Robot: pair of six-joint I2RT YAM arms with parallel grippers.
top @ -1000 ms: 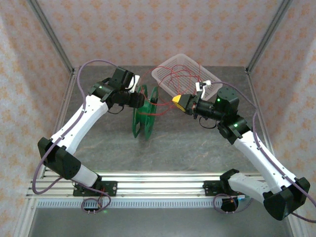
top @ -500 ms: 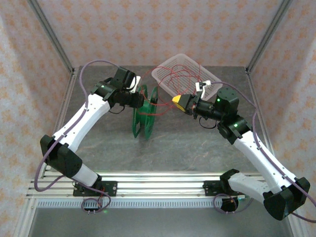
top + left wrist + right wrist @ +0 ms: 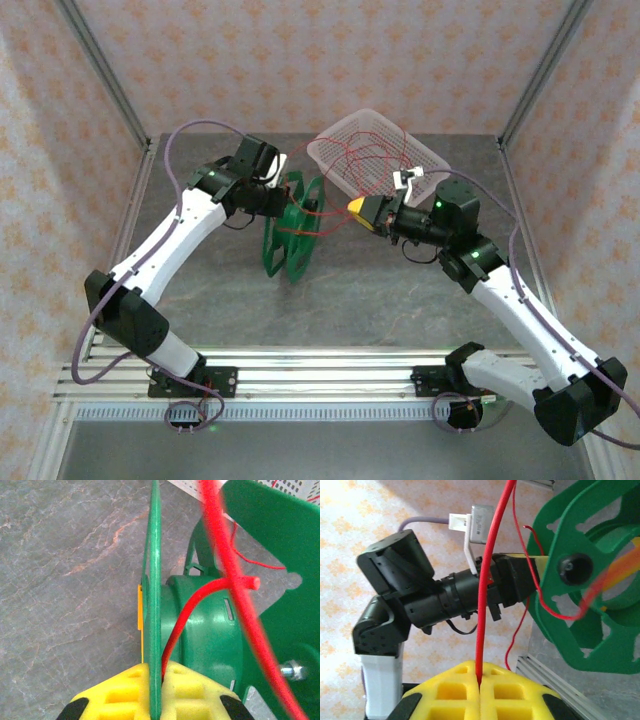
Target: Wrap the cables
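I will move my right gripper down a little beside the basket next and open its fingers to let the red cable go, because the piece of cable is pinched between them.
The green reel (image 3: 293, 225) stands on edge mid-table. My left gripper (image 3: 279, 200) is shut on its near flange (image 3: 154, 580), and the yellow pads (image 3: 200, 690) press both sides of it. A strand of the red cable (image 3: 235, 580) crosses the hub (image 3: 210, 635), and another slips down beside the flange into the pads. The thin cable runs from loose loops (image 3: 368, 160) in the basket to the reel. To the reel's right, my right gripper (image 3: 360, 208) is shut on the red cable (image 3: 487, 580), which rises straight out from between its pads (image 3: 460, 690).
A white plastic basket (image 3: 372, 113) sits tilted at the back right. The right wrist view takes in the left arm's black wrist (image 3: 445, 597) behind the reel (image 3: 580, 610). Patterned walls and metal posts enclose the table. Grey-purple arm cords arc over both arms.
The reel has tipped and turned slightly in my left gripper. My right gripper has sunk a little, still holding the cable.
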